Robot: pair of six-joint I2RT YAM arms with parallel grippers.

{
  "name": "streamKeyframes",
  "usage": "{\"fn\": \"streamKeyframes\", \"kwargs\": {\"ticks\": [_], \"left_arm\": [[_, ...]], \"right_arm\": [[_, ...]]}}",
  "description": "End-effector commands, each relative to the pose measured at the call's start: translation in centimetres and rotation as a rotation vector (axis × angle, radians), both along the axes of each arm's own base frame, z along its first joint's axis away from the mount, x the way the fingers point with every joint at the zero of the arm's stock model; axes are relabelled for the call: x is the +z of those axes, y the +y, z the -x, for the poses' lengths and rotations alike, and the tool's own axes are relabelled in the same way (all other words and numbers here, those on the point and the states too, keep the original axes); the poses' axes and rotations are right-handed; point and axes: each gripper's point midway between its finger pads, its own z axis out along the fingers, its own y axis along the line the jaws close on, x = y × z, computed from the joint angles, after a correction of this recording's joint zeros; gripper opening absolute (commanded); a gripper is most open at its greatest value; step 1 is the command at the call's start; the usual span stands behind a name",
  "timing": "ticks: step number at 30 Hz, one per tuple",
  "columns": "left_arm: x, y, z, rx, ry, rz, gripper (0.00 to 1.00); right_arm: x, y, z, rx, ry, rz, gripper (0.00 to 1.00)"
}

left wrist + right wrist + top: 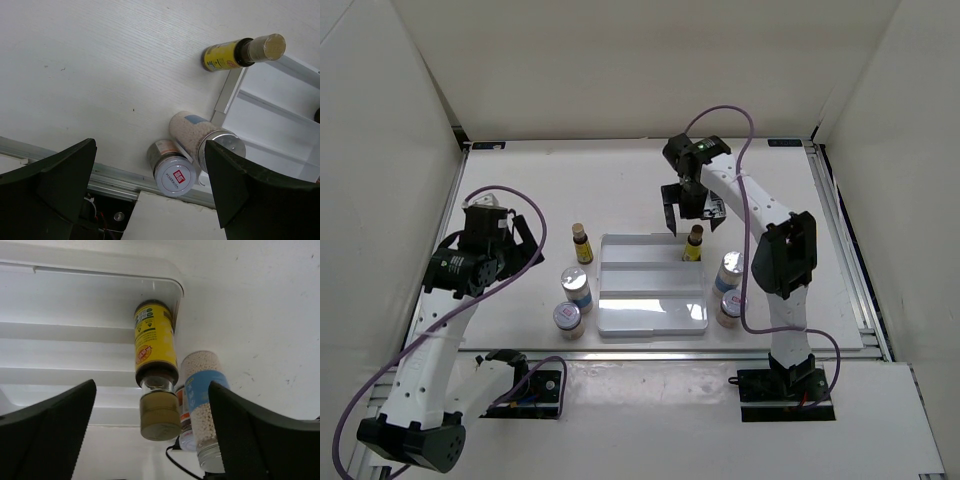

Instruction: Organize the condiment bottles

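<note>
The left gripper swings to the right in the top view and down around the amber bottle's cap next, since that bottle stands outside the rack.
A slim amber bottle with a yellow label stands on the back right corner of the white stepped rack. My right gripper hangs open just above it, fingers apart on either side and touching nothing. A second amber bottle stands on the table left of the rack. Near it are a blue-white labelled bottle and a short red-labelled one. Right of the rack stand another blue-white bottle and another red-labelled one. My left gripper is open and empty, left of these.
The rack has three steps, and only the amber bottle stands on it. A metal rail runs along the table's near edge. White walls close in the table on the left, right and back.
</note>
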Motion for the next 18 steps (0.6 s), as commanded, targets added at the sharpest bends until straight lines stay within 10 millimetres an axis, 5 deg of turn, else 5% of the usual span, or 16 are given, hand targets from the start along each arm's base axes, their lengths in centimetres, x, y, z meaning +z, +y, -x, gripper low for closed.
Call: {"fn": "streamKeyframes", "kwargs": {"ticks": [1,8,13,18], "left_arm": [[-0.3,-0.4,-0.1,-0.022,0.014,0.002,1.00],[1.4,-3.7,-2.3,-0.192,0.000,0.068,1.00],[4.4,-5.9,-6.2,-0.296,-0.065,0.084,1.00],[4.8,-8.5,-10.4,-0.357,-0.036,0.067,1.00]], "right_arm": [[3.2,-1.0,1.1,0.002,-0.036,-0.002,1.00],[10.0,-1.4,0.1,-0.026,-0.214,-0.080,1.00],[11.5,-2.6,-0.4,-0.036,-0.241,-0.122,1.00],[10.9,-3.0,-0.4,0.002,-0.217,-0.128,1.00]]}}
